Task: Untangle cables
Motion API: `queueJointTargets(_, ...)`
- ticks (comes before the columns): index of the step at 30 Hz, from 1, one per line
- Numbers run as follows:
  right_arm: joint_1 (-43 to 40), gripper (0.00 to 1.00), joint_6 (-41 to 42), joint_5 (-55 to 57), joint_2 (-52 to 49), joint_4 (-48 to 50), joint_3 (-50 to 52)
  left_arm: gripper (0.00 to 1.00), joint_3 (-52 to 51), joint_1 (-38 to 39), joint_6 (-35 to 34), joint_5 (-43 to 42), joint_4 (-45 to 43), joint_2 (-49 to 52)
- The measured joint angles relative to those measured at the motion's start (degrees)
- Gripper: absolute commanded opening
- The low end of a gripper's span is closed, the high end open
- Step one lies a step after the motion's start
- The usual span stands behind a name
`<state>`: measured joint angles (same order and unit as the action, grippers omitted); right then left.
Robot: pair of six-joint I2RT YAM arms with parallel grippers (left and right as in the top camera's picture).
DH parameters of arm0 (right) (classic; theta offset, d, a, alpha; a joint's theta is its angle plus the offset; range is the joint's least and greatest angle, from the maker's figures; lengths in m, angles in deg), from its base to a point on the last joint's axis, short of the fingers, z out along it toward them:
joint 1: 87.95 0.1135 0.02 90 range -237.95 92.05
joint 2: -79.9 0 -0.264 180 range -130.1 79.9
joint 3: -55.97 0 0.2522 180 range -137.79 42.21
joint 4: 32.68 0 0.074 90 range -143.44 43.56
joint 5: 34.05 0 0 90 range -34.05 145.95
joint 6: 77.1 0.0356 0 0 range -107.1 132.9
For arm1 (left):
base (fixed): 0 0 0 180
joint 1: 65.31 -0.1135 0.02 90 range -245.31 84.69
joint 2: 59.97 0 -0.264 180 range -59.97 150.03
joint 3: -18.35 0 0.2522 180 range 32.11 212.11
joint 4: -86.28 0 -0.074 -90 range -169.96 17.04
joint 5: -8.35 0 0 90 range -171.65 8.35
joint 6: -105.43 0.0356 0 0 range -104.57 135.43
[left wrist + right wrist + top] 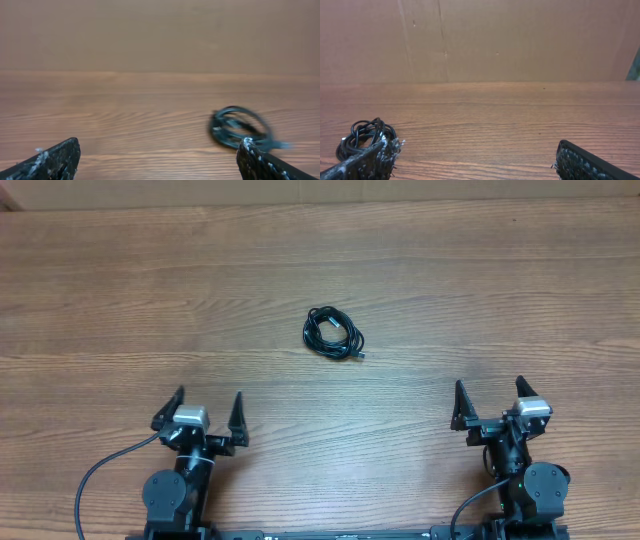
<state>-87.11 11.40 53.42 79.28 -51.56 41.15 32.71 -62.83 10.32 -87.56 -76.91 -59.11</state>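
Note:
My left gripper lifts outward over the bundle (239, 128) next, then tilts down and lowers onto the strands by the plug tip, where an end pokes out.
The cables (333, 333) lie coiled together in one small black bundle at the middle of the wooden table, a plug tip poking out at its lower right. The left wrist view shows the bundle (239, 128) blurred, ahead and to the right. In the right wrist view the bundle (364, 135) sits ahead at the left, partly behind a finger. My left gripper (209, 404) stands open near the front edge, well left of the bundle, nothing between its fingers. Over at the front right, my right gripper (490, 393) is also open and empty.
The wooden table (120, 300) stretches to a brown cardboard wall (520, 40) at the back. Thicker black arm wires (100, 470) curl by the left arm's base at the front edge.

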Motion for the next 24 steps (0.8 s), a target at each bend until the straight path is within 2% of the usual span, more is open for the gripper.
queueJointTargets(3, 0.0, 1.00, 0.0, 0.0, 0.0, 0.0, 0.0, 1.00, -0.1, 0.0, -3.9, -4.9, -3.4, 0.0)
queueJointTargets(8, 0.0, 1.00, 0.0, 0.0, 0.0, 0.0, 0.0, 0.99, 0.3, 0.0, -7.5, -10.0, -24.1, -0.1)
queueJointTargets(11, 0.0, 1.00, 0.0, 0.0, 0.0, 0.0, 0.0, 1.00, 3.1, 0.0, -8.6, -9.8, -26.6, -0.1)
queueJointTargets(15, 0.0, 1.00, 0.0, 0.0, 0.0, 0.0, 0.0, 1.00, 12.4, 0.0, -8.6, -8.6, -20.2, 2.2)
queueJointTargets(18, 0.0, 1.00, 0.0, 0.0, 0.0, 0.0, 0.0, 1.00, 24.2, 0.0, -8.4, -8.5, -12.2, 9.2)
queueJointTargets(19, 0.0, 1.00, 0.0, 0.0, 0.0, 0.0, 0.0, 1.00, 29.4, 0.0, -8.3, -8.8, -7.9, 12.5)
queueJointTargets(24, 0.0, 1.00, 0.0, 0.0, 0.0, 0.0, 0.0, 1.00, 63.1, 0.0, -6.7, -12.9, 29.4, 37.0)
